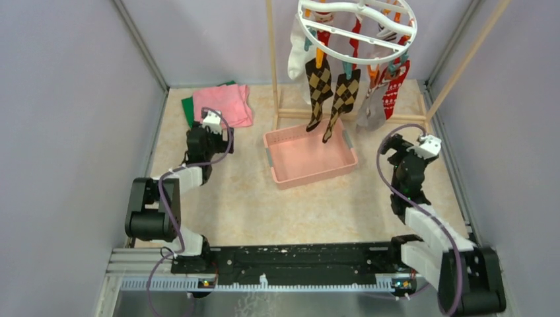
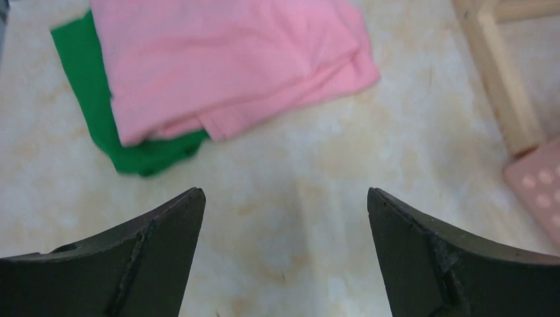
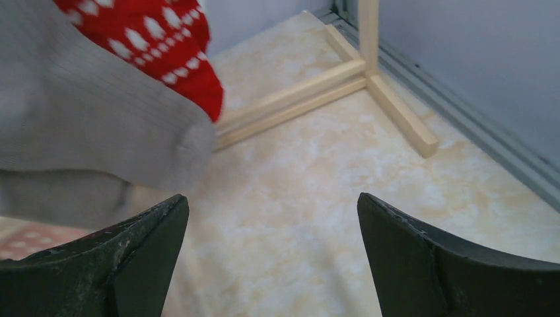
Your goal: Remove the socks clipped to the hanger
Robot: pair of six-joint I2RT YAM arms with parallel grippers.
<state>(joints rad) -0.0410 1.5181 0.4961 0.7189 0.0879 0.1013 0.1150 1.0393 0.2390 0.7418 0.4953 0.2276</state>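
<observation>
The brown argyle sock hangs above my right gripper, to its left in the top view, beside the white sock. I will raise my right gripper across onto the argyle sock's loose lower half next.
The round white hanger (image 1: 356, 30) hangs at the top of the overhead view with orange and teal clips. Clipped to it are two brown argyle socks (image 1: 318, 89), a white sock (image 1: 298, 46), a grey sock (image 1: 372, 109) and a red patterned sock (image 1: 395, 89). My right gripper (image 3: 272, 201) is open and empty, low and right of the grey sock (image 3: 86, 125) and the red patterned sock (image 3: 165, 39), apart from both. My left gripper (image 2: 284, 198) is open and empty above the bare tabletop, near the folded cloths.
A pink basket (image 1: 309, 155) sits under the argyle socks. Folded pink cloth (image 2: 224, 59) lies on a green cloth (image 2: 99, 112) at the back left. The wooden rack frame (image 1: 274, 66) stands at the back; its base bars (image 3: 304, 92) lie ahead of my right gripper.
</observation>
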